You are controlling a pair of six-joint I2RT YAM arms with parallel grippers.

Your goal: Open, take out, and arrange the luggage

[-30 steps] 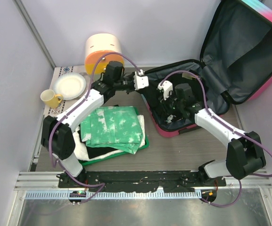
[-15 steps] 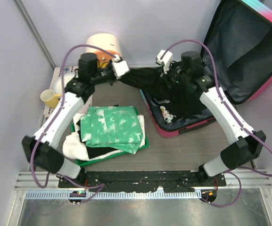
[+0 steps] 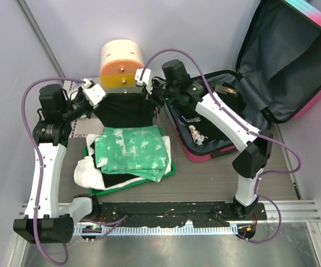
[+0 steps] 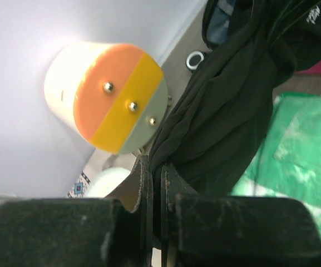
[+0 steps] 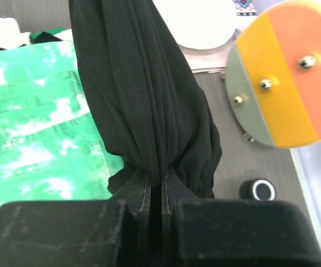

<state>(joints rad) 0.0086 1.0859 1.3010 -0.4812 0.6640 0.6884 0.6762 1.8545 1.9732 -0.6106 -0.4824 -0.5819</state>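
Note:
My right gripper will move back and down over the green cloth pile to let go of the garment's corner, because the pile is below and back from the gripper.
The pink and turquoise luggage [image 3: 294, 61] lies open at the right, its lid up, with dark clothes left in its lower shell [image 3: 205, 133]. A black garment [image 3: 124, 110] hangs stretched between both grippers, above the far end of the green cloth pile [image 3: 132, 150]. My left gripper [image 3: 96, 95] is shut on its left corner; the garment also shows in the left wrist view [image 4: 216, 128]. My right gripper [image 3: 146, 92] is shut on its right corner; the gathered cloth shows in the right wrist view [image 5: 143, 94].
A round cream-and-orange drawer box [image 3: 121, 64] stands behind the garment. A white plate [image 3: 74, 103] and a yellow mug [image 3: 57, 114] sit at the far left. The green tray [image 3: 168, 172] holds green, black and white cloths.
Both grippers have carried the black garment out of the luggage and leftward, to in front of the drawer box above the tray. The garment now hangs spread between them.

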